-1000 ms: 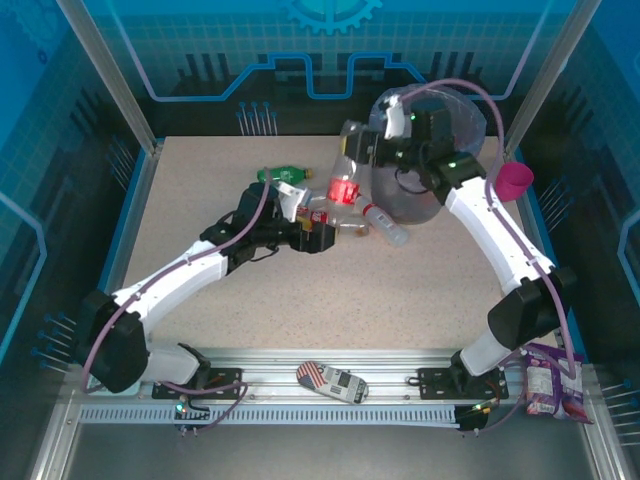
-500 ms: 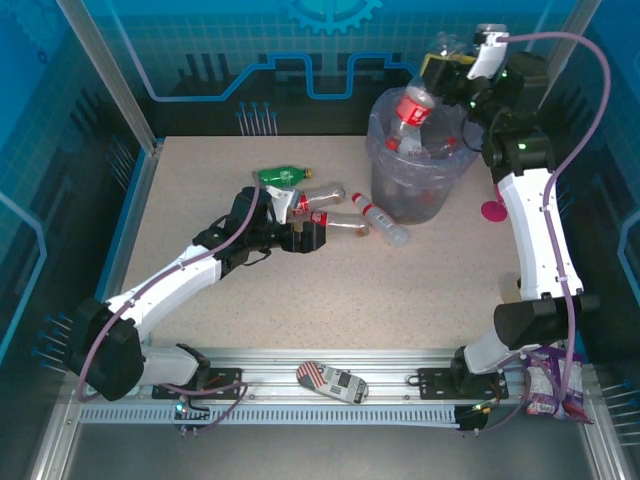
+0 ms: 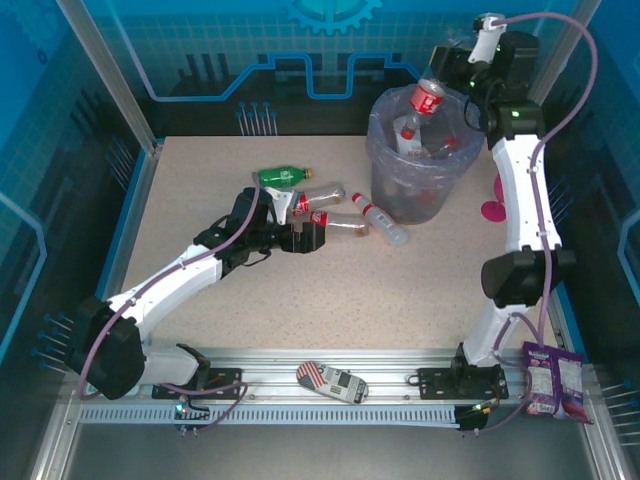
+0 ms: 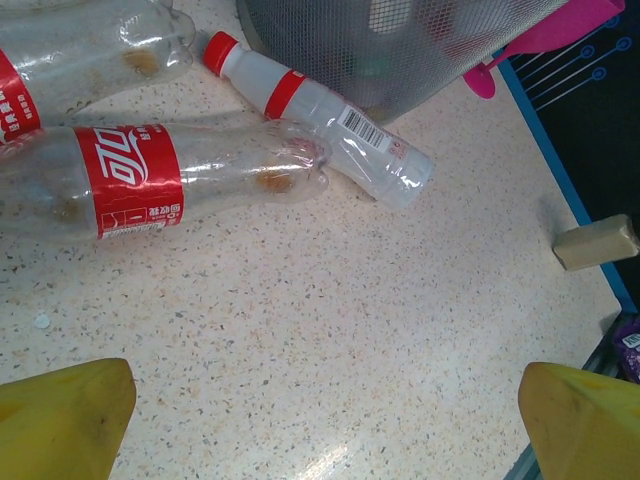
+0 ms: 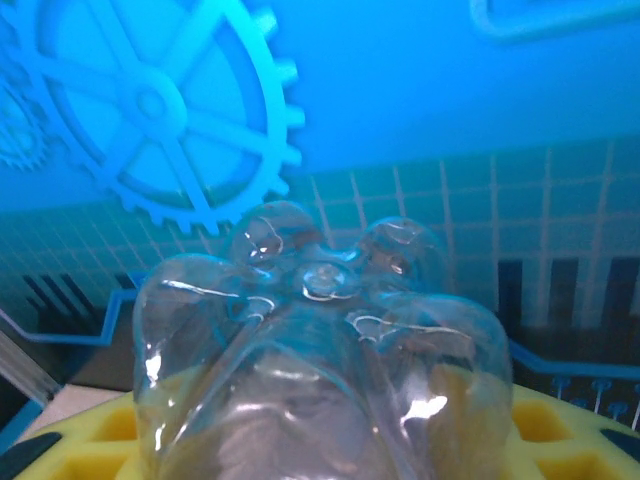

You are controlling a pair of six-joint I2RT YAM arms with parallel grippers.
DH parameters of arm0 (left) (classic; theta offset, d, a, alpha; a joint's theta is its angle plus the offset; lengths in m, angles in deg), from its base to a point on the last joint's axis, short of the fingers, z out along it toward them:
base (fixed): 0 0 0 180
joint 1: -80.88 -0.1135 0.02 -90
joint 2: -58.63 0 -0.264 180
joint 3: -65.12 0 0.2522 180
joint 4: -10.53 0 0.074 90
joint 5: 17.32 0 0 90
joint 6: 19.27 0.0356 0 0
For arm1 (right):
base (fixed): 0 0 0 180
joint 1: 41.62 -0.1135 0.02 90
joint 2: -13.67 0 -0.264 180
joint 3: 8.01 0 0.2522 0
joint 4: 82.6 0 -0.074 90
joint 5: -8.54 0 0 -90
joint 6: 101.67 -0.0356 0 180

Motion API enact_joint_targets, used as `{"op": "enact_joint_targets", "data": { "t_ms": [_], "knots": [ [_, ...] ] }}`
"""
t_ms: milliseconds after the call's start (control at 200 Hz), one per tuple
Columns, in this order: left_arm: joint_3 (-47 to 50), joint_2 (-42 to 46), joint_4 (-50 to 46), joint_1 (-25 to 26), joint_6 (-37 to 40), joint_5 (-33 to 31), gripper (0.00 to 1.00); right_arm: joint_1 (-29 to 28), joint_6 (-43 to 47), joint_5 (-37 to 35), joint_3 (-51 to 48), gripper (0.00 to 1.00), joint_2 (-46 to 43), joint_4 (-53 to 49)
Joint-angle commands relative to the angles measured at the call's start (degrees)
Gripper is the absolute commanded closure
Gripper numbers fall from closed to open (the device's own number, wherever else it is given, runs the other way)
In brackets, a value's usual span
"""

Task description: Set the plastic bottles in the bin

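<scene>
My right gripper will next lower over the bin's opening point(image 3: 400, 110), toward the green bottle's side, and let go of the clear red-labelled bottle, as its bottom is still above the bin's rim.
My right gripper point(image 3: 452, 72) is raised over the far rim of the bin point(image 3: 385, 190), shut on a clear red-labelled bottle point(image 3: 428, 97) that slants down toward the bin's mouth. In the right wrist view the bottle's clear base point(image 5: 322, 330) sits between my yellow pads point(image 5: 100, 430). More bottles point(image 3: 408, 128) lie inside the bin. On the table lie a green bottle point(image 3: 280, 176), two red-labelled bottles point(image 4: 180, 180) point(image 4: 90, 40) and a small red-capped bottle point(image 4: 330, 130). My left gripper point(image 3: 312, 237) point(image 4: 320, 420) stands open just short of them, with bare table between its fingers.
A pink funnel-shaped cup point(image 3: 493, 210) lies right of the bin. A small black-capped jar point(image 4: 595, 243) sits near the table's right edge. A flag-patterned object point(image 3: 335, 381) rests on the front rail, and a purple snack packet point(image 3: 548, 380) lies at the front right.
My right arm has swung the red-labelled bottle from beside the bin up over its rim, then tilted it toward the opening. The left arm has barely moved.
</scene>
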Motion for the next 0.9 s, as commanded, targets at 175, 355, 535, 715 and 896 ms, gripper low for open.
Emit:
{"op": "enact_joint_targets", "data": {
  "t_ms": [175, 355, 535, 715, 896],
  "knots": [
    [0.7, -1.7, -1.1, -0.3, -0.8, -0.7, 0.01, -1.3, 3.8, 5.5, 9.8, 0.58, 7.2, -15.5],
    [-0.1, -3.3, -1.0, -0.3, -0.7, 0.0, 0.01, -1.9, 5.1, 6.2, 11.0, 0.57, 10.1, -19.2],
    [-1.1, -4.1, -1.5, -0.3, -0.2, 0.4, 0.01, -3.0, 5.8, 5.5, 11.2, 0.57, 12.6, -19.7],
    [-1.6, -4.7, -1.8, -0.4, -0.1, 0.6, 0.01, -4.1, 5.5, 5.6, 12.5, 0.57, 16.3, -19.7],
    [-1.9, -5.4, -1.8, -0.4, -0.4, 1.0, 0.01, -4.9, 5.3, 5.6, 13.4, 0.57, 20.0, -20.3]
  ]
}}
